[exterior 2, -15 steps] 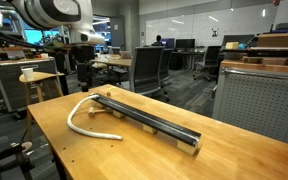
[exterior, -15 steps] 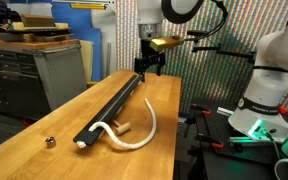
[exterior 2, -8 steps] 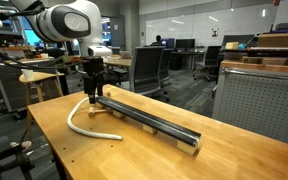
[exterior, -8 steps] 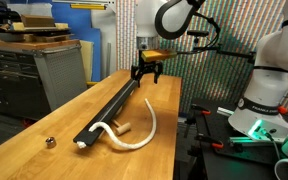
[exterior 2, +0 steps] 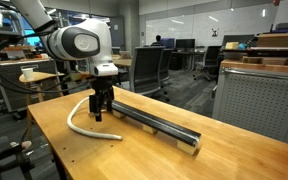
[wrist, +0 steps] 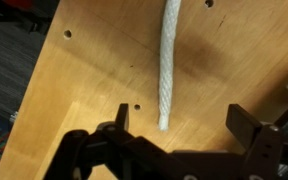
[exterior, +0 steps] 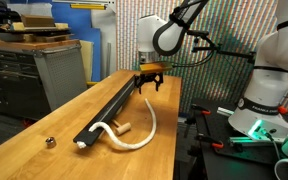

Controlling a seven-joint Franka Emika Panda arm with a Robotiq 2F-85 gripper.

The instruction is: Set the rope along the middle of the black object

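My gripper has its open fingers on both sides of the rope's loose end (exterior: 147, 101), which lies below on the tabletop beside the black bar (exterior: 109, 105), so it will move down onto that end next.
The cream-white rope (exterior: 117, 142) lies in a curve on the wooden table beside the black bar (exterior: 109, 105), and one end of the rope crosses over the bar's near end. Both exterior views show this, with the rope (exterior 2: 76, 125) and the bar (exterior 2: 149, 122) also seen from the other side. My gripper (exterior: 150, 88) is open and empty and hangs low over the rope's other end, close to the bar's far end (exterior 2: 97, 115). In the wrist view the rope (wrist: 168, 60) ends between my open fingers (wrist: 181, 125), nearer one finger.
A small tan wooden mallet (exterior: 124, 127) lies by the rope's curve. A small metal cylinder (exterior: 49, 142) sits near the table's edge. A grey cabinet (exterior: 44, 70) and office chairs (exterior 2: 149, 70) stand beyond the table. Small holes (wrist: 67, 34) dot the tabletop.
My gripper has come down from high above the table to just over the rope's end beside the bar. The rope and the bar have not moved.
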